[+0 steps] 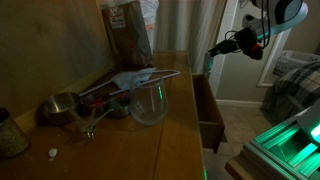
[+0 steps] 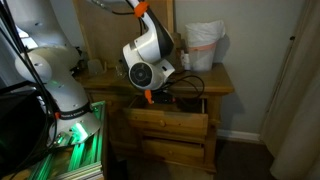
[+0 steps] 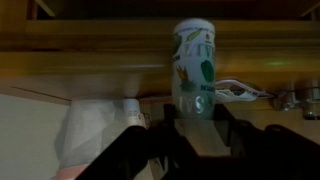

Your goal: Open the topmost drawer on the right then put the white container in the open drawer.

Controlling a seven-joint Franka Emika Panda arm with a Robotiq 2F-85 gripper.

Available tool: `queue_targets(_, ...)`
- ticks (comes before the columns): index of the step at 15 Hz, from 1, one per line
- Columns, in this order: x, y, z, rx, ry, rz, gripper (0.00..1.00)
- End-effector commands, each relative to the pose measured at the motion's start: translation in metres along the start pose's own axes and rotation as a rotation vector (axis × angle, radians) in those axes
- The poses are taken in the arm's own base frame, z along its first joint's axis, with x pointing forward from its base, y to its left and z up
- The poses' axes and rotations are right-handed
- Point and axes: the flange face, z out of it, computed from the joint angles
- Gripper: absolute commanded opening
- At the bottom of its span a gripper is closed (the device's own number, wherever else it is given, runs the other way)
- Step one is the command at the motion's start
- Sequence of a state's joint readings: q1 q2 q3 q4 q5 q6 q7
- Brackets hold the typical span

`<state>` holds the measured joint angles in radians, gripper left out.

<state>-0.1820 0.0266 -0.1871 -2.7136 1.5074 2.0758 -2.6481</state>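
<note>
The open topmost drawer (image 1: 208, 108) stands pulled out below my gripper. I need to lower my gripper outward into it next and release the white container inside.
In the wrist view a white container with green print (image 3: 192, 70) stands between the two dark fingers of my gripper (image 3: 196, 125), which close against its lower end. In an exterior view my gripper (image 1: 216, 47) hangs in the air above the open topmost drawer (image 1: 208, 108) at the dresser's end. In an exterior view the gripper (image 2: 150, 96) sits just over the same pulled-out drawer (image 2: 170, 122). The container is small but in plain sight below my fingers in one exterior view.
The dresser top (image 1: 120, 150) carries a clear plastic tub (image 1: 148, 102), a metal cup (image 1: 60, 108), a white hanger (image 1: 135, 78) and a brown bag (image 1: 128, 30). A white bag (image 2: 203, 45) stands on the dresser. A bed (image 1: 290, 85) lies beyond the drawer.
</note>
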Motion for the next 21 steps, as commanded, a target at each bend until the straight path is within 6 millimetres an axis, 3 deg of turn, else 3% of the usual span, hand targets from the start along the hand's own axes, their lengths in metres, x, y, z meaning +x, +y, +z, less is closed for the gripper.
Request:
queue_targets(1, -0.025, 0.018, 0.017, 0.035, 0.030, -0.039, 0.20)
queue_targets(2, -0.033, 0.022, 0.022, 0.046, 0.021, -0.054, 0.20)
queue_targets(3, -0.021, 0.033, 0.021, 0.059, 0.014, -0.057, 0.20)
queue_targets(4, -0.022, 0.040, 0.025, 0.070, 0.009, -0.054, 0.20)
queue_targets(10, -0.047, 0.075, 0.056, 0.085, -0.003, -0.067, 0.20)
queue_targets(15, -0.074, 0.091, 0.083, 0.126, -0.025, -0.058, 0.20)
queue_targets(21, -0.091, 0.111, 0.111, 0.167, -0.031, -0.069, 0.20)
